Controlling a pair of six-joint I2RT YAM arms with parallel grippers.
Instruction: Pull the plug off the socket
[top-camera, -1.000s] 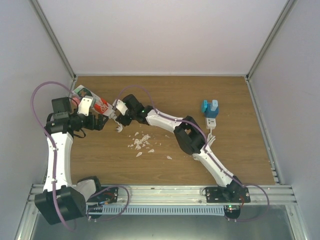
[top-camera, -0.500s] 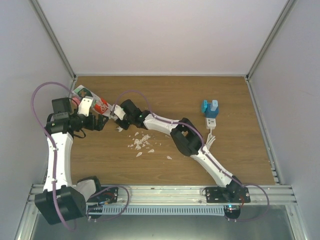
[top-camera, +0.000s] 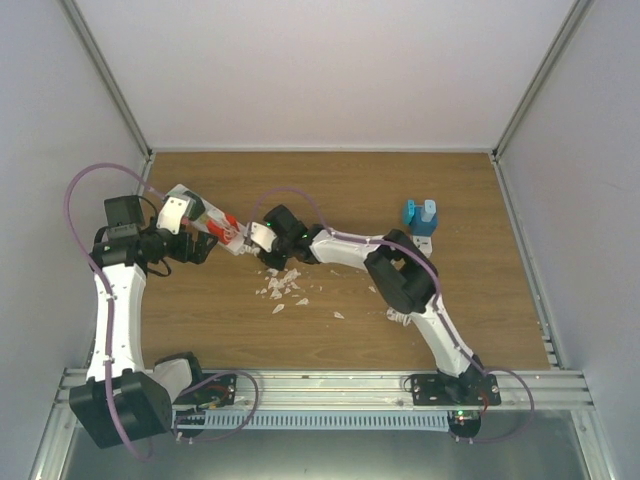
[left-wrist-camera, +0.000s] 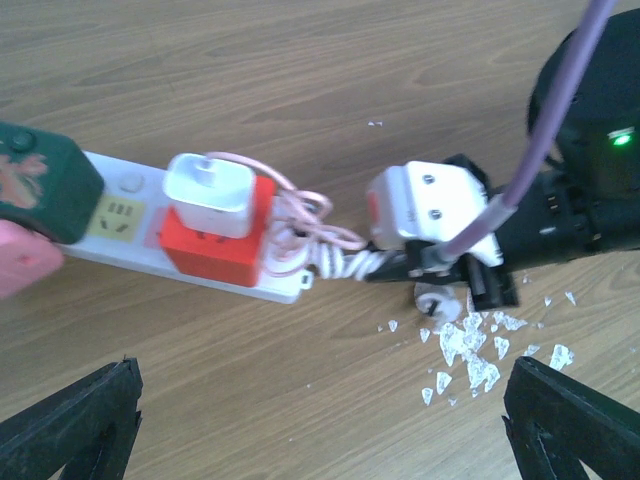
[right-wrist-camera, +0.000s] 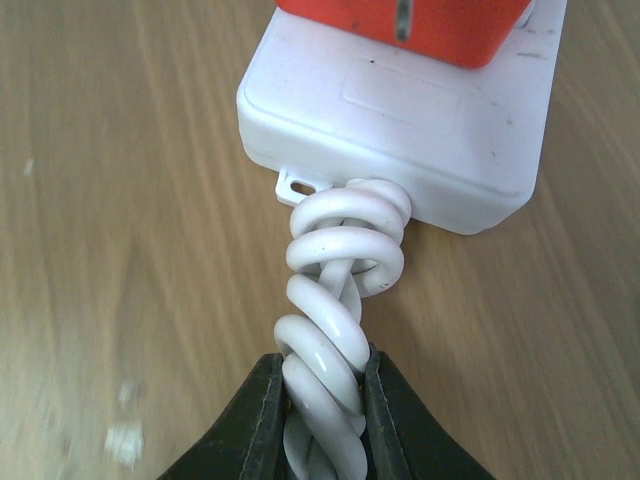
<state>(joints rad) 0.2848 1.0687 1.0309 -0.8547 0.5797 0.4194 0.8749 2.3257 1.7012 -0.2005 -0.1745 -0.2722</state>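
Observation:
The power strip is near the wall. My right gripper should slide to the right in the top view and let go of the cord (right-wrist-camera: 340, 290) on bare tabletop past the shards.
The socket is a white power strip (left-wrist-camera: 285, 290) lying on the wooden table. A red adapter (left-wrist-camera: 215, 245) sits in it, with a white plug (left-wrist-camera: 208, 195) on top and a thin pink cable (left-wrist-camera: 300, 215) looped beside it. The strip's twisted white cord (right-wrist-camera: 340, 290) leaves its end (right-wrist-camera: 400, 120). My right gripper (right-wrist-camera: 322, 400) is shut on that cord, close to the strip, and shows as a white block (left-wrist-camera: 425, 205) in the left wrist view. My left gripper (left-wrist-camera: 320, 425) hangs wide open above the table just in front of the strip, holding nothing.
A dark green plug (left-wrist-camera: 40, 180) and something pink (left-wrist-camera: 25, 255) sit at the strip's other end. White shards (top-camera: 282, 285) lie scattered under the right wrist. A blue object with a white charger (top-camera: 421, 216) stands at the right. Walls close in on the left and back.
My right gripper has closed on the twisted cord and drawn back to the right, dragging and turning the power strip with it. The left arm has stayed put, open.

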